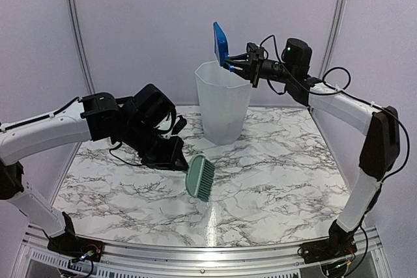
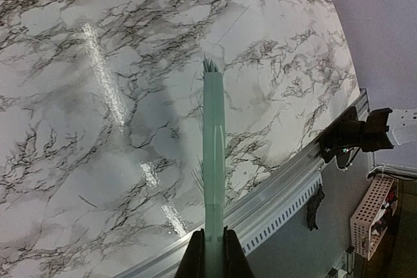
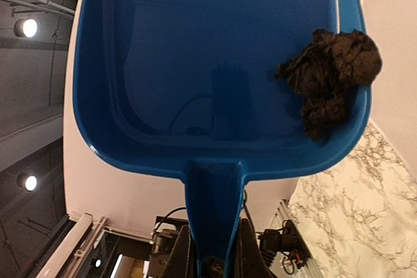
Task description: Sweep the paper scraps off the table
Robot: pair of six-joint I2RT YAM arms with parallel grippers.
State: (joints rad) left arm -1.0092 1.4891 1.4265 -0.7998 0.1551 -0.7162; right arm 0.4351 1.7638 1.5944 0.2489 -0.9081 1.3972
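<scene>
I should next tip the scrap (image 3: 333,76) into the bin, then bring my right gripper back and down to release the dustpan on the open marble, as that part of the marble is clear.
A crumpled black paper scrap (image 3: 333,76) lies in a corner of the blue dustpan (image 3: 195,63). My right gripper (image 3: 215,231) is shut on the dustpan's handle. In the top view that gripper (image 1: 236,64) holds the dustpan (image 1: 221,42) tipped on edge above the rim of a translucent white bin (image 1: 223,105). Lower left, my left gripper (image 1: 178,159) is shut on the handle of a pale green brush (image 1: 199,178), whose head hangs just over the marble table (image 1: 280,180). In the left wrist view the brush (image 2: 214,141) appears edge-on, running away from the gripper (image 2: 214,236).
The bin stands at the back middle of the table. The metal front edge (image 2: 287,183) runs along the near side, with the right arm's base (image 2: 355,136) bolted to it. Pale curtain walls close in the back and sides.
</scene>
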